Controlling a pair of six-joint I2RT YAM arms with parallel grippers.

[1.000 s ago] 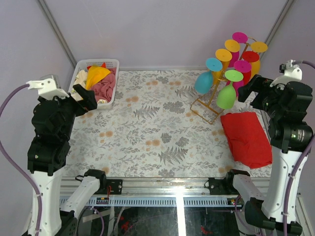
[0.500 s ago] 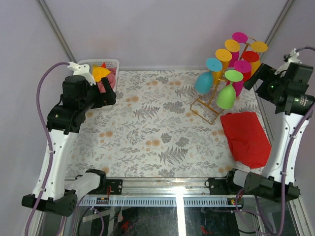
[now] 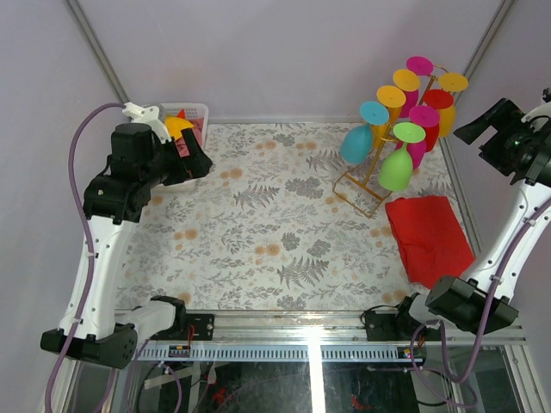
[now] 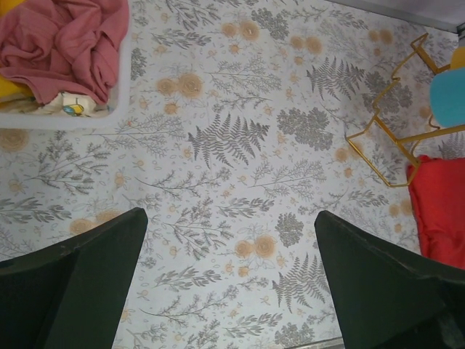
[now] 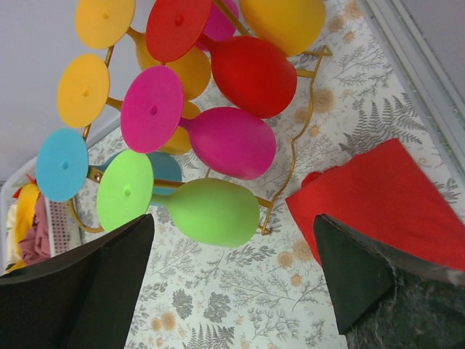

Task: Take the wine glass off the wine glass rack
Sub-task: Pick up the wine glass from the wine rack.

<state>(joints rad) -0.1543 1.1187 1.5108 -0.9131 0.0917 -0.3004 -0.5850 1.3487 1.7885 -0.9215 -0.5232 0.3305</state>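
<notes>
Next, my right gripper moves across onto the closest rim of the green (image 5: 211, 212) wine glass's foot, which lies to the left in the top view.
The gold wire wine glass rack (image 3: 368, 188) stands at the table's far right, hung with several coloured wine glasses, bowls down. The green wine glass (image 3: 396, 167) and the blue one (image 3: 355, 143) hang lowest at the front. The right wrist view shows the rack (image 5: 296, 149) with the green (image 5: 211, 212), pink (image 5: 231, 142) and red (image 5: 253, 74) glasses. My right gripper (image 3: 473, 128) is open and empty, raised to the right of the rack, apart from the glasses. My left gripper (image 3: 195, 160) is open and empty, high over the table's far left.
A white slatted basket (image 3: 196, 109) of cloths stands at the far left corner, partly behind my left arm. A folded red cloth (image 3: 430, 237) lies in front of the rack at the right edge. Frame posts and walls close the back and sides.
Both arms have moved and straightened. My left gripper moved down and right beside the basket. My right gripper moved right, away from the rack. The glasses have not moved.
</notes>
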